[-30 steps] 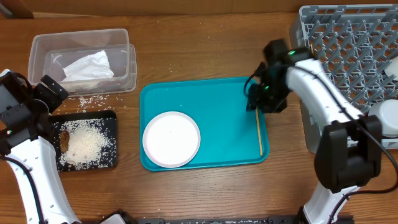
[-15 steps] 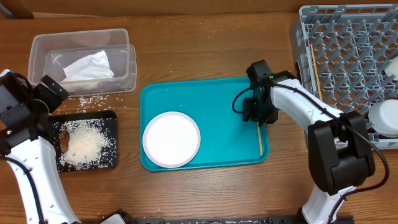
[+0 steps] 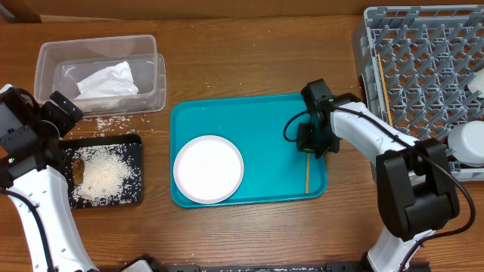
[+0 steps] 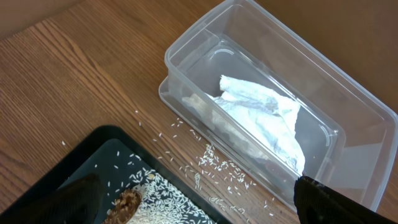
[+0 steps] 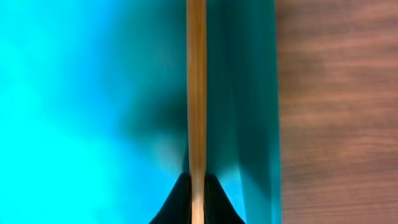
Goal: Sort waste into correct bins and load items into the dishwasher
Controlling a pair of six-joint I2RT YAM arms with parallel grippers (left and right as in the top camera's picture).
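Observation:
My right gripper is at the teal tray and should lift off and move outward over the grey dish rack's tray-side edge [image 3: 384, 88], where the second chopstick already lies.
My right gripper [image 3: 311, 145] is low over the right side of the teal tray, shut on a pale wooden chopstick [image 3: 307, 172]; in the right wrist view the fingers [image 5: 196, 205] pinch the chopstick [image 5: 196, 87]. A second chopstick [image 3: 382, 75] lies in the grey dish rack [image 3: 423, 45]. The round white plate [image 3: 209, 169] sits on the teal tray. My left gripper [image 3: 62, 112] is open and empty [image 4: 199, 208] between the clear tub [image 3: 45, 57] holding the white napkin [image 3: 106, 79] and the black tray [image 3: 136, 143] with rice [image 3: 102, 174] and a brown lump [image 4: 127, 202]. The red wrapper is out of view.
The teal serving tray [image 3: 265, 121] lies mid-table. Loose rice grains [image 3: 110, 121] are scattered on the wood between tub and black tray. A silvery bowl [image 3: 467, 143] and a white dish [image 3: 478, 79] sit at the rack's right edge.
My right gripper moved left and down from the rack side onto the teal tray and closed on the chopstick, which shifted slightly left. The left arm has not moved.

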